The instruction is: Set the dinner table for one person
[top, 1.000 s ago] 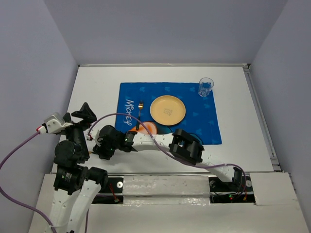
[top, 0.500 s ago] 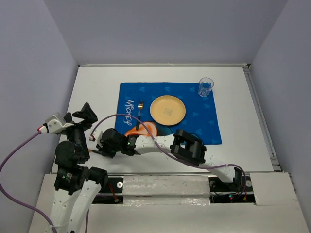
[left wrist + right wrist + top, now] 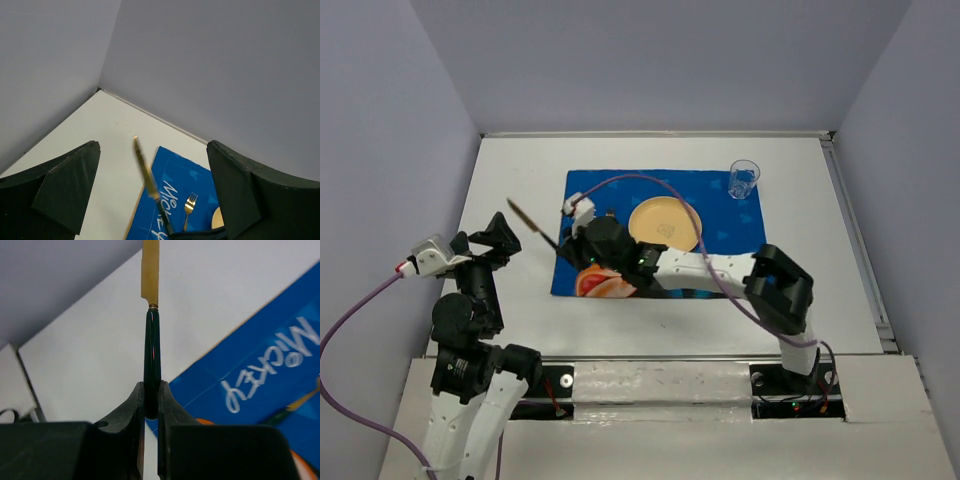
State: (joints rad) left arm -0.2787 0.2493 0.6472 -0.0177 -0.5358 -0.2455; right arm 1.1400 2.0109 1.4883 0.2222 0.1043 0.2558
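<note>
I will next swing my right gripper right in the top view, down past the plate [image 3: 665, 224], to the bare placemat near the glass, turning the knife's blade outward.
My right gripper [image 3: 568, 246] [image 3: 151, 390] is shut on the dark handle of a knife [image 3: 532, 224] with a gold blade. It holds the knife above the white dinner table [image 3: 520, 170], at the left edge of the blue placemat [image 3: 740, 250]. The blade points far-left. The knife also shows in the left wrist view [image 3: 147, 175] and the right wrist view [image 3: 152, 350]. On the placemat lie a gold fork [image 3: 607, 225] [image 3: 189, 205] and a yellow plate [image 3: 665, 224]. A clear glass [image 3: 743, 179] stands at the mat's far right corner. My left gripper [image 3: 492, 240] [image 3: 152, 192] is open and empty, left of the knife.
Grey walls close in the table on the left, far and right sides. The right arm's forearm [image 3: 710, 265] lies across the near part of the placemat. The left arm's purple cable [image 3: 360, 300] hangs at the near left.
My right gripper has swung from the near-left of the table up and to the far right, to the placemat's left edge, and the knife now shows in it. The left arm has barely moved.
</note>
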